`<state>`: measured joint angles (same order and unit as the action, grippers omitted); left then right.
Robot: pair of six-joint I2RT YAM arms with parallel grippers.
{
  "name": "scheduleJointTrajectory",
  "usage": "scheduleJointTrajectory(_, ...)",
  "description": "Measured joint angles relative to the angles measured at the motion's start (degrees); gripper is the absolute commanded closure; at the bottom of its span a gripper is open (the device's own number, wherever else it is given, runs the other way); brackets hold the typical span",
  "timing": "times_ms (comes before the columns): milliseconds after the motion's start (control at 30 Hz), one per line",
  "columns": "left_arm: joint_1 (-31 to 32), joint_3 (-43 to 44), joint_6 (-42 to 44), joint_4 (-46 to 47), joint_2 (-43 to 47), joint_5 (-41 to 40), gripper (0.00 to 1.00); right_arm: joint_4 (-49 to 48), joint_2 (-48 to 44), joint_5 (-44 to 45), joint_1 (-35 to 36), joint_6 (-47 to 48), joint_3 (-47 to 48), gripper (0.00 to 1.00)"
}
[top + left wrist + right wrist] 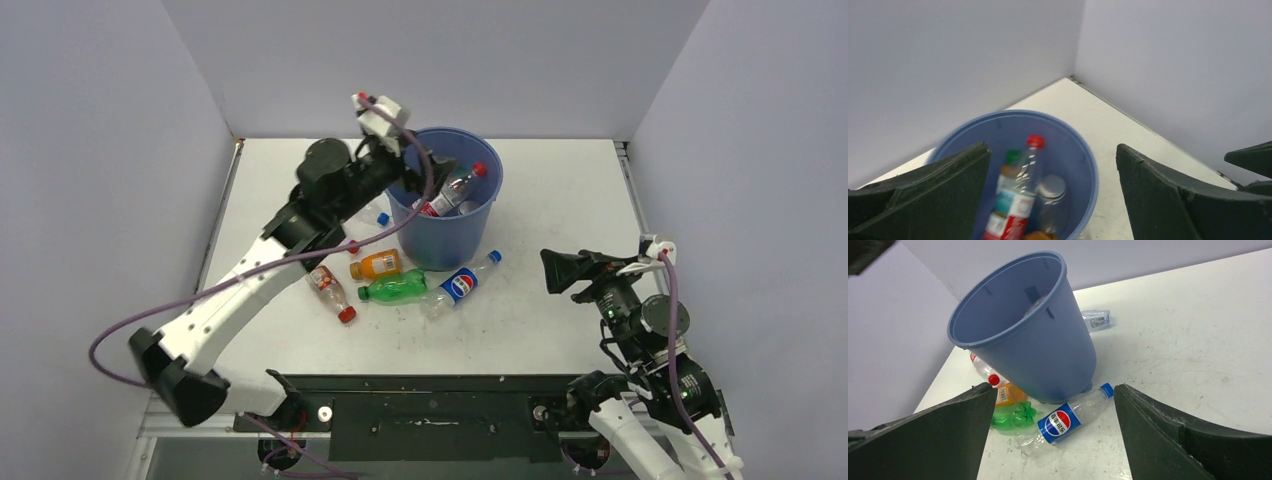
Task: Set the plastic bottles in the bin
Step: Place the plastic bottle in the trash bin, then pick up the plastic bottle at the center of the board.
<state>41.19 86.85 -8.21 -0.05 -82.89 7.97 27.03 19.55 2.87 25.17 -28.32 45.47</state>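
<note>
My left gripper moves back from the bin next, then comes down to the label end of the near red-capped clear (pixel 322 281) bottle.
The blue bin (pixel 447 232) stands at the table's middle back. Inside it leans a clear bottle with a red cap and red label (pixel 455 190) (pixel 1018 195), beside a clear one with a grey cap (pixel 1051 187). My left gripper (pixel 403 168) (pixel 1052 147) hangs open over the bin's rim (pixel 1087 159), with nothing between its fingers. In front of the bin lie an orange juice bottle (pixel 378 265), a green bottle (pixel 393 288), a blue-labelled bottle (pixel 460 283) (pixel 1068 419) and a red-capped clear bottle (pixel 331 292). My right gripper (pixel 552 270) (pixel 1054 387) is open, right of them.
A small clear bottle (pixel 1096 319) lies behind the bin (pixel 1048 355), and a blue cap (pixel 382 217) shows at the bin's left. Grey walls close in the table on three sides. The left arm (pixel 250 285) stretches over the table's left part.
</note>
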Motion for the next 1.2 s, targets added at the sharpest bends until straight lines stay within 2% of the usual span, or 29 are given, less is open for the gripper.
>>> scheduleJointTrajectory(267, -1.4, -18.2, 2.6, -8.9, 28.4, -24.0, 0.04, -1.0, 2.8, 2.5, 0.0, -4.0, -5.4, 0.10)
scheduleJointTrajectory(367, -4.0, -24.6, -2.8, -15.3, 34.7, -29.9, 0.04, -1.6, 3.8, 2.7, 0.0, -5.6, -9.4, 0.10)
scheduleJointTrajectory(467, -8.1, -33.1, -11.8, -20.2, 37.9, -31.4, 0.04, -3.1, 5.9, 1.2, 0.0, -6.7, -13.2, 0.10)
scheduleJointTrajectory(600, -12.5, -45.8, -25.0, -25.7, 37.3, -31.5, 0.04, -5.2, 7.8, -1.9, 0.0, -8.4, -17.0, 0.10)
scheduleJointTrajectory(700, -15.5, -51.1, -33.7, -31.3, 33.9, -31.7, 0.04, -5.6, 7.8, -3.4, 0.0, -9.0, -18.4, 0.10)
scheduleJointTrajectory(767, -17.5, -51.6, -37.8, -33.6, 31.9, -31.5, 0.04, -5.7, 7.4, -3.8, 0.0, -9.3, -18.7, 0.10)
scheduleJointTrajectory(933, -22.3, -51.3, -43.8, -32.6, 27.8, -29.7, 0.04, -6.3, 5.8, -4.7, 0.0, -10.0, -18.8, 0.10)
scheduleJointTrajectory(1200, -26.9, -45.7, -45.9, -31.8, 15.2, -27.2, 0.04, -6.3, 5.0, -4.9, 0.0, -10.0, -18.8, 0.10)
